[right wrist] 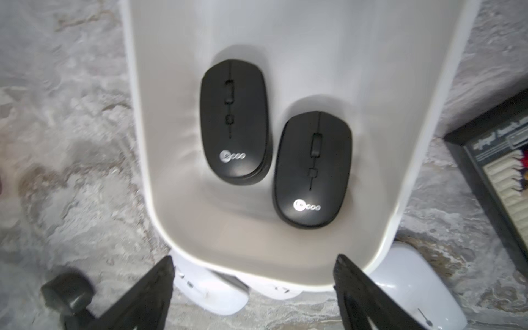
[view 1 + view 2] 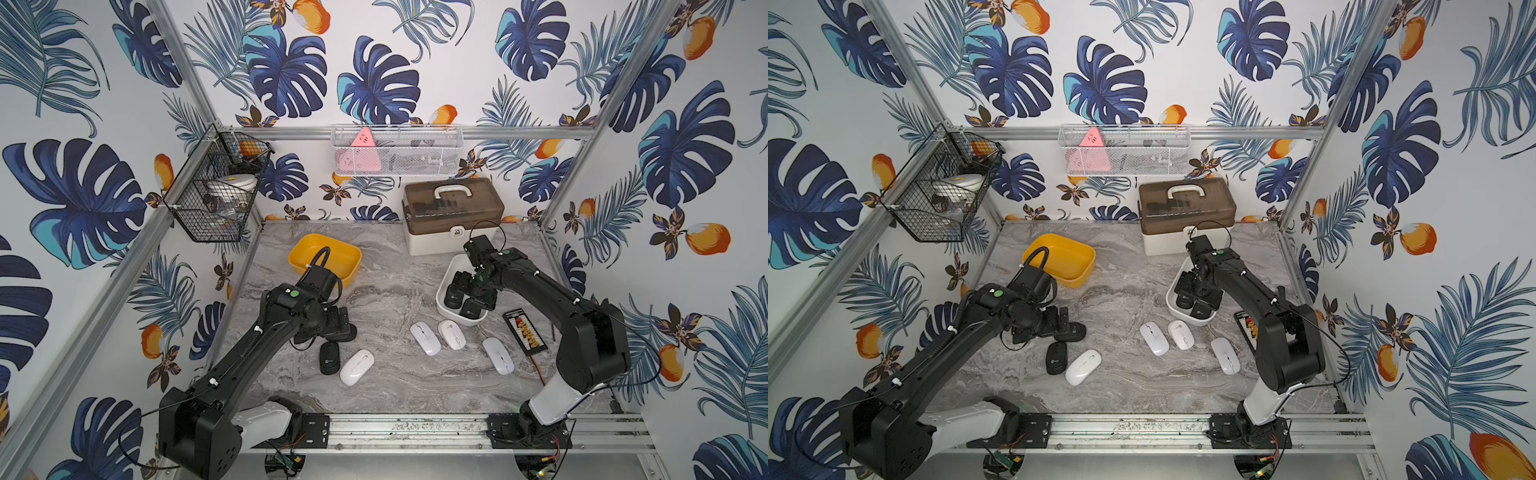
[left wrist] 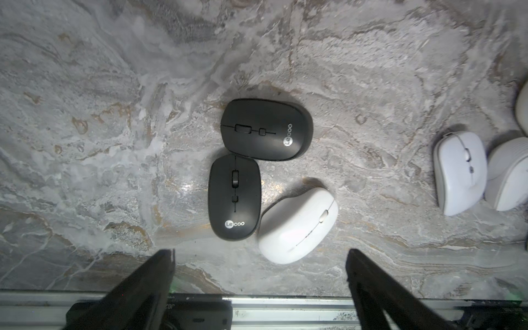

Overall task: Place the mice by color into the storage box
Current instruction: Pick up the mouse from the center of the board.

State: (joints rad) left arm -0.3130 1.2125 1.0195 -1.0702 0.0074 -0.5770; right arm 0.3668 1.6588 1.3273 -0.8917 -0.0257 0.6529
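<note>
My left gripper comes down onto the near black mouse (image 3: 235,198) beside the white mouse (image 3: 297,225) next, one open finger along each long side, since those sides already face the fingers.
Two black mice (image 1: 234,123) (image 1: 313,168) lie side by side in the white storage box (image 2: 448,270). My right gripper (image 1: 254,258) hovers open and empty just above them. Three white mice (image 2: 425,338) (image 2: 451,334) (image 2: 498,355) lie on the table in front of that box. At front left, two more black mice (image 3: 265,128) (image 3: 234,197) and a white mouse (image 3: 297,225) lie close together. My left gripper (image 3: 260,255) hangs open over them, holding nothing. In both top views it partly covers one black mouse (image 2: 348,332).
An empty yellow box (image 2: 325,259) sits at back left. A case with a brown lid (image 2: 453,208) stands at the back. A small black box of pale sticks with coloured tips (image 2: 524,334) lies right of the white box. Wire baskets (image 2: 216,187) (image 2: 397,149) hang on the walls.
</note>
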